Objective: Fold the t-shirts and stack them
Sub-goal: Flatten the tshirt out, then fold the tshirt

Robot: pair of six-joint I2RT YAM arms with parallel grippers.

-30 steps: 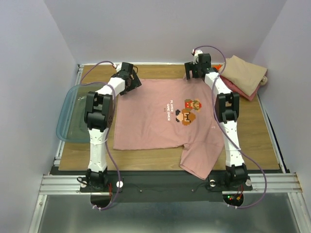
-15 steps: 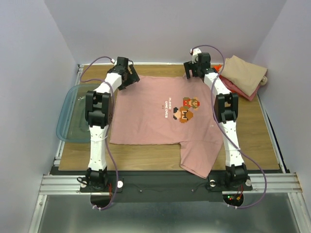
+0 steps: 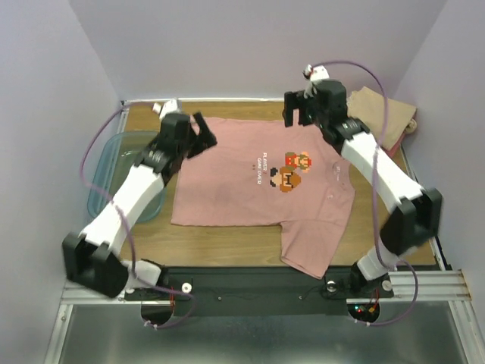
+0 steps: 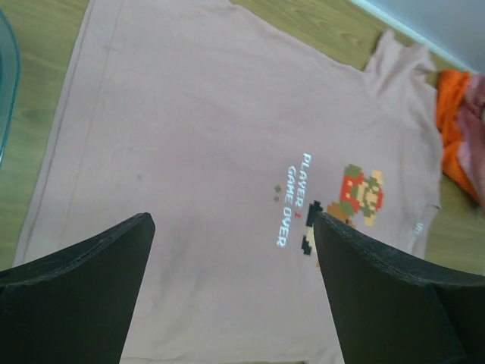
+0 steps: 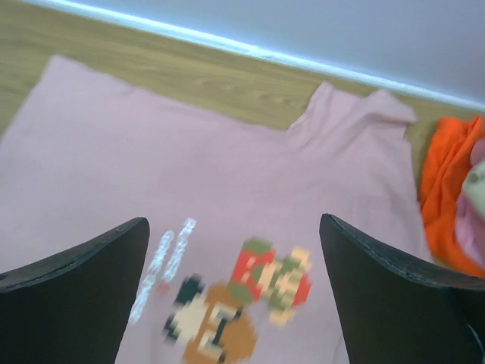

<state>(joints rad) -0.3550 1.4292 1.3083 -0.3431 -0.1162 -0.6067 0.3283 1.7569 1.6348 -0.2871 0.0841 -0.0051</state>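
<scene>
Next, my left gripper brings its open fingers back and down to close at the shirt's near corner beside the bin, below and back from it.
The dusty-pink t-shirt [image 3: 250,189] lies spread flat on the table, print side up, and one sleeve [image 3: 307,254] drapes over the near edge. Its cartoon print and text show in the left wrist view [image 4: 356,193] and the right wrist view [image 5: 250,292]. My left gripper [image 3: 203,135] [image 4: 231,227] is open and empty above the shirt's far left part. My right gripper [image 3: 297,114] [image 5: 233,227] is open and empty above the collar end. A folded tan tee [image 3: 386,114] lies on the stack at the back right, with an orange one [image 5: 447,182] showing beneath.
A clear teal plastic bin [image 3: 106,189] stands at the table's left edge, partly under my left arm. The folded stack fills the back right corner. Pale grey walls close in the table on three sides.
Both arms have lifted off the shirt's far corners and swung up and back over it. The shirt has settled flat and has barely shifted since half a second ago.
</scene>
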